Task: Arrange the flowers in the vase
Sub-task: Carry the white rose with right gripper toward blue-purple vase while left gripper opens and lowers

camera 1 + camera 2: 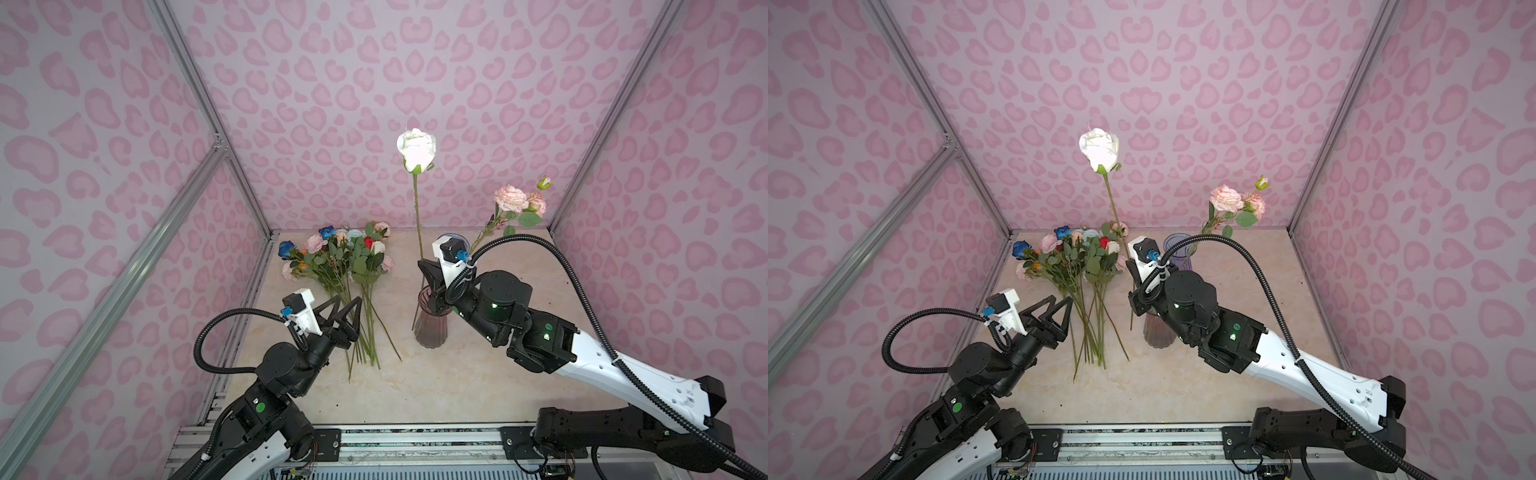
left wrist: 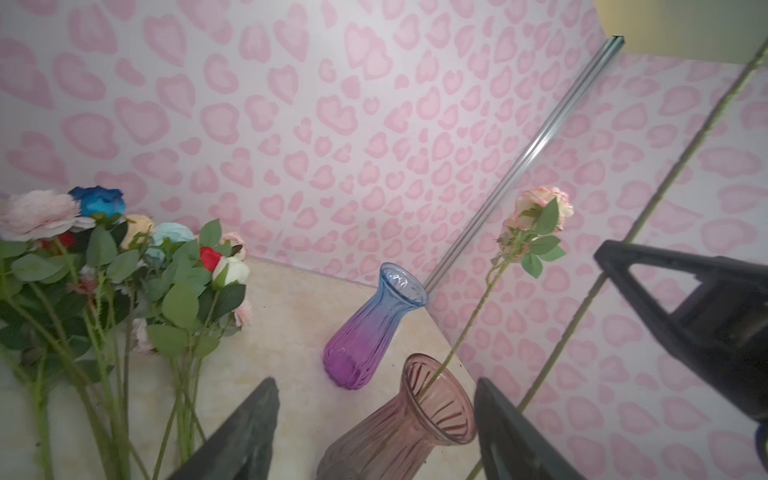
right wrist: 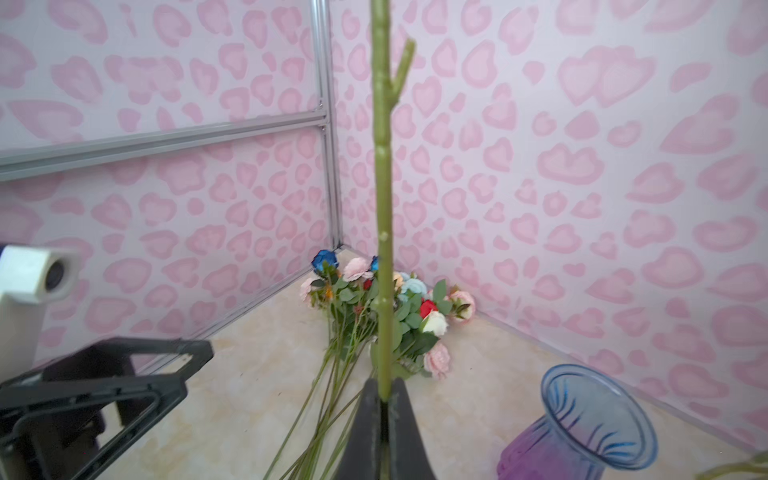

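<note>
The right gripper rises next, then lowers the stem toward the vase's opening (image 1: 425,300) below it and lets go. The stem's end hangs beside the brownish-pink vase.
My right gripper (image 1: 427,269) (image 3: 384,392) is shut on the long green stem of a white rose (image 1: 417,150) (image 1: 1099,147) and holds it upright. The stem's lower end hangs beside the left of a brownish-pink glass vase (image 1: 432,328) (image 2: 415,419). A pink flower (image 1: 513,198) (image 2: 540,208) stands in that vase, leaning right. My left gripper (image 1: 347,302) (image 2: 376,392) is open and empty, just left of the vase and over the stems of the flowers (image 1: 340,257) (image 3: 399,307) lying bunched on the table.
A blue-to-purple glass vase (image 1: 1177,249) (image 2: 374,328) (image 3: 582,428) stands empty behind the right wrist. Pink patterned walls with metal frame bars (image 1: 232,166) close in the beige table (image 1: 415,386) on three sides.
</note>
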